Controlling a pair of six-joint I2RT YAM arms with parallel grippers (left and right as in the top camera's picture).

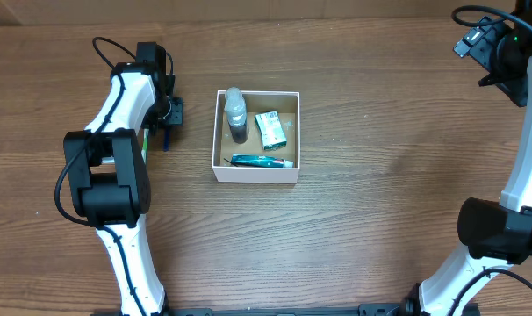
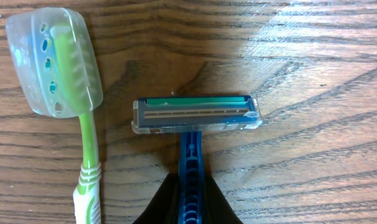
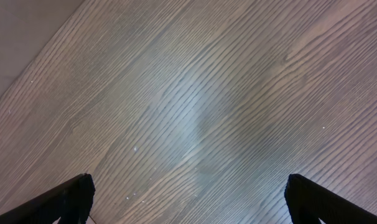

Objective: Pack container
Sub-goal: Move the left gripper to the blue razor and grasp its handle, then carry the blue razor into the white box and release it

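My left gripper will rise, swing over the container [image 1: 219,132] and go down there to release the razor, since the container's bare bottom shows between the packet and the tube.
The container [image 1: 219,132], a square white-walled box with a brown floor, sits mid-table. It holds a small bottle [image 1: 237,114], a green-and-white packet [image 1: 270,130] and a teal tube [image 1: 262,161]. My left gripper [image 1: 167,123] is left of the container, low at the table, shut on the handle of a blue razor [image 2: 195,115] whose head rests on the wood. A green toothbrush [image 2: 83,134] with a clear head cap lies beside the razor, and shows in the overhead view [image 1: 146,143]. My right gripper [image 3: 188,199] is open and empty, raised at the far right [image 1: 499,53].
Wooden table [image 1: 354,219] all around. The left arm's links stand at the left of the container. The right arm rises along the right edge.
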